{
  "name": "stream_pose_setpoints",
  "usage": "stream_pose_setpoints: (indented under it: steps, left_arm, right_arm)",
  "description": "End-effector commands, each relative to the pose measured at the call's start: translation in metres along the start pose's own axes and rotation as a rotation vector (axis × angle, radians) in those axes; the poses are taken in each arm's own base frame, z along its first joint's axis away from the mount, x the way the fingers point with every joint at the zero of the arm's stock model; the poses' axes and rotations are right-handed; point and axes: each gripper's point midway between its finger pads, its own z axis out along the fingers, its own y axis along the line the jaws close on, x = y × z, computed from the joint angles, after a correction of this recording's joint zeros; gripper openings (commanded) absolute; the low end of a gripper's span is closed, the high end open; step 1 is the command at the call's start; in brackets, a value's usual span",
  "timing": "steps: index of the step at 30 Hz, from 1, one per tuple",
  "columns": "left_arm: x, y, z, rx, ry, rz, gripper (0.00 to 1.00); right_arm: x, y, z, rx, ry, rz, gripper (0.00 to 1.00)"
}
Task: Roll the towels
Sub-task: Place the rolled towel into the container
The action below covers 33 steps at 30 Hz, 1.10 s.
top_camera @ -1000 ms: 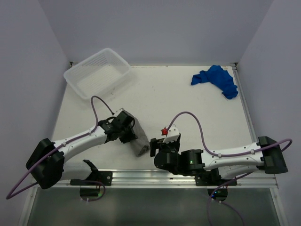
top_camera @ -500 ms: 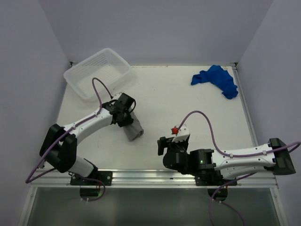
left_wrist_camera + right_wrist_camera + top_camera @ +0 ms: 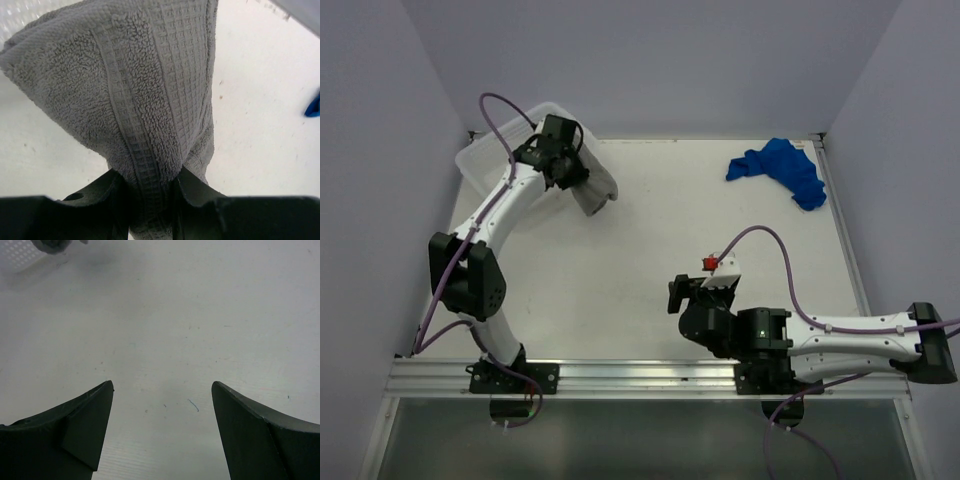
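Note:
I will next move my left gripper to the left in the top view and down into the white basket, because the grey towel (image 3: 594, 190) still hangs past the basket's rim.
My left gripper (image 3: 575, 178) is shut on the rolled grey towel (image 3: 594, 190) and holds it in the air at the right rim of the white basket (image 3: 490, 165). In the left wrist view the grey towel (image 3: 140, 95) fills the frame, pinched between my fingers (image 3: 192, 187). The blue towel (image 3: 780, 170) lies crumpled at the far right of the table; a sliver of it shows in the left wrist view (image 3: 314, 105). My right gripper (image 3: 698, 292) is open and empty near the table's front middle, jaws wide apart over bare table (image 3: 162, 390).
The translucent white basket stands at the far left corner; its corner shows in the right wrist view (image 3: 17, 257). Walls close in the table on the left, back and right. A metal rail (image 3: 640, 375) runs along the near edge.
My left arm has lifted the grey towel from the front middle of the table and carried it back-left to the basket's rim. My right gripper has drifted slightly right and back.

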Motion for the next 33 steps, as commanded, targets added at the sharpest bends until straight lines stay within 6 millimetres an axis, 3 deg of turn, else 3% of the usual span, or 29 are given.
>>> stream_pose_setpoints:
  steps: [1,3,5,6,8,9,11,12,13,20,33]
  left_arm:
    - [-0.05,0.008,-0.007,-0.002,-0.059,0.004,0.0]
    - [-0.071,0.025,-0.003,-0.036,-0.073,-0.024,0.0]
    - [-0.09,0.029,0.001,-0.019,-0.08,-0.038,0.0]
    - [-0.101,0.045,0.011,-0.042,-0.08,-0.065,0.0]
    - [-0.123,0.047,0.011,-0.013,-0.098,-0.079,0.0]
    - [-0.135,0.06,0.013,-0.03,-0.105,-0.098,0.0]
    - [-0.153,0.062,0.022,-0.017,-0.112,-0.106,0.0]
    - [-0.155,0.073,0.036,-0.031,-0.09,-0.121,0.0]
    - [-0.17,0.072,0.034,-0.012,-0.116,-0.131,0.0]
    - [-0.18,0.082,0.076,0.027,-0.091,-0.215,0.0]
    - [-0.164,0.08,0.162,0.107,-0.043,-0.317,0.0]
  right_arm:
    - [-0.02,-0.004,0.005,0.041,-0.026,0.007,0.83]
    - [-0.023,-0.002,0.007,0.039,-0.013,0.001,0.83]
    - [-0.025,-0.004,0.012,0.054,-0.01,0.0,0.83]
    - [-0.024,-0.001,0.014,0.053,-0.002,-0.013,0.83]
    - [-0.025,-0.001,0.018,0.062,0.004,-0.022,0.83]
    - [-0.024,0.001,0.02,0.068,0.01,-0.038,0.83]
    - [-0.021,0.002,0.023,0.072,0.024,-0.051,0.83]
    - [-0.02,0.003,0.024,0.073,0.03,-0.053,0.83]
    - [-0.017,0.004,0.026,0.078,0.041,-0.061,0.83]
    - [-0.009,0.001,0.043,0.112,0.09,-0.077,0.83]
    - [0.003,-0.011,0.078,0.17,0.168,-0.103,0.83]
